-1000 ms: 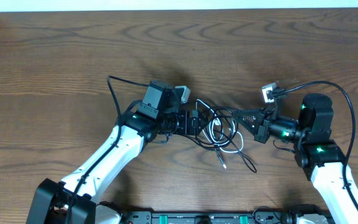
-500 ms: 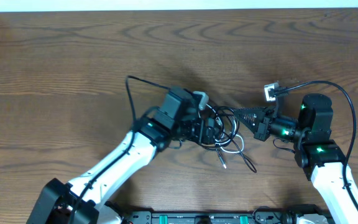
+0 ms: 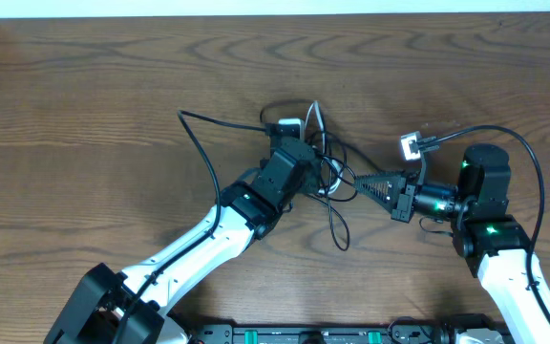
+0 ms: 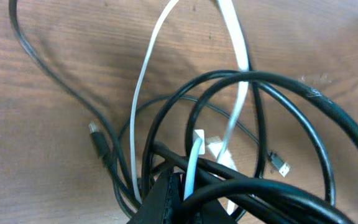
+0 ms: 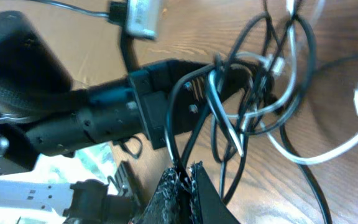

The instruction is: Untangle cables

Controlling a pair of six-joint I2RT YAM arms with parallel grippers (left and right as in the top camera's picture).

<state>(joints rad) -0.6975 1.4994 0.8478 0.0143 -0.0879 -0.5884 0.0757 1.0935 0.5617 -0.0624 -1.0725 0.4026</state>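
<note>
The robot's right gripper needs to move away from the knot [image 5: 253, 81] next, toward the clear tabletop to its right in the overhead view, and let go of the black cord.
The cables [image 3: 330, 170] are a knot of thin black cords and one white cord in the middle of the table, between both arms. My left gripper [image 3: 315, 175] reaches in from the left. In the left wrist view it [image 4: 182, 186] is shut on the cables, with the white cord [image 4: 145, 81] running up out of the jaws and black loops [image 4: 291, 87] wrapped round them. My right gripper [image 3: 366, 182] comes from the right and is shut [image 5: 185, 177] on a black strand of the knot [image 5: 253, 81]. A loose black tail [image 3: 337, 225] trails toward the front.
The left arm's own thick black wire [image 3: 199, 143] arcs over the table at left, and the right arm's wire [image 3: 523, 153] loops at right. A small grey camera block [image 3: 411, 145] sits above the right gripper. A dark rail [image 3: 304, 334] lines the front edge.
My left arm has swung right and toward the far side, and its gripper has gone from open to shut on the cables. The knot has shifted with it. The right arm has barely moved.
</note>
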